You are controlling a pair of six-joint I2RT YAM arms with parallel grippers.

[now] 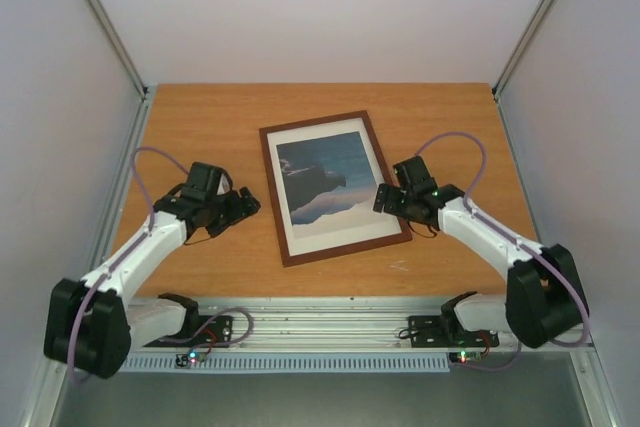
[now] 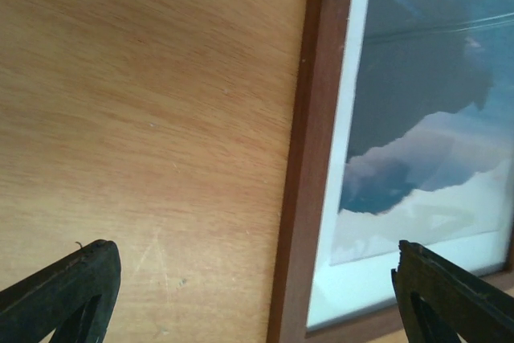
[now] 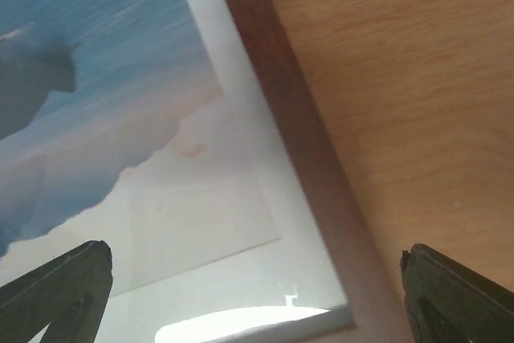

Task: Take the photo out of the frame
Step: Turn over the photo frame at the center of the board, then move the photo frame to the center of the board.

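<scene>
The frame's long bar (image 3: pixel 318 168) lies off-centre between the right gripper's open fingers, so the gripper next needs to move down and toward the right in the wrist view, with its fingers on both sides of the bar.
The frame (image 1: pixel 273 197), thin and reddish-brown, lies flat and face up in the middle of the table. The photo (image 1: pixel 322 182), a blue-and-white mountain scene, sits inside it behind a white border. My left gripper (image 1: pixel 245 204) hovers open just left of the frame. In the left wrist view the frame's left rail (image 2: pixel 309 158) and the photo (image 2: pixel 418 118) lie between its spread fingers (image 2: pixel 80 287). My right gripper (image 1: pixel 383 197) stands open at the frame's right edge. Its wrist view shows the right rail (image 3: pixel 297 134) and photo (image 3: pixel 96 78), with nothing held.
The wooden table (image 1: pixel 200 117) is enclosed by white walls on three sides. A metal rail (image 1: pixel 330 312) with the arm bases runs along the near edge. A bright lamp reflection (image 3: pixel 241 323) shows on the frame's glazing near its lower corner.
</scene>
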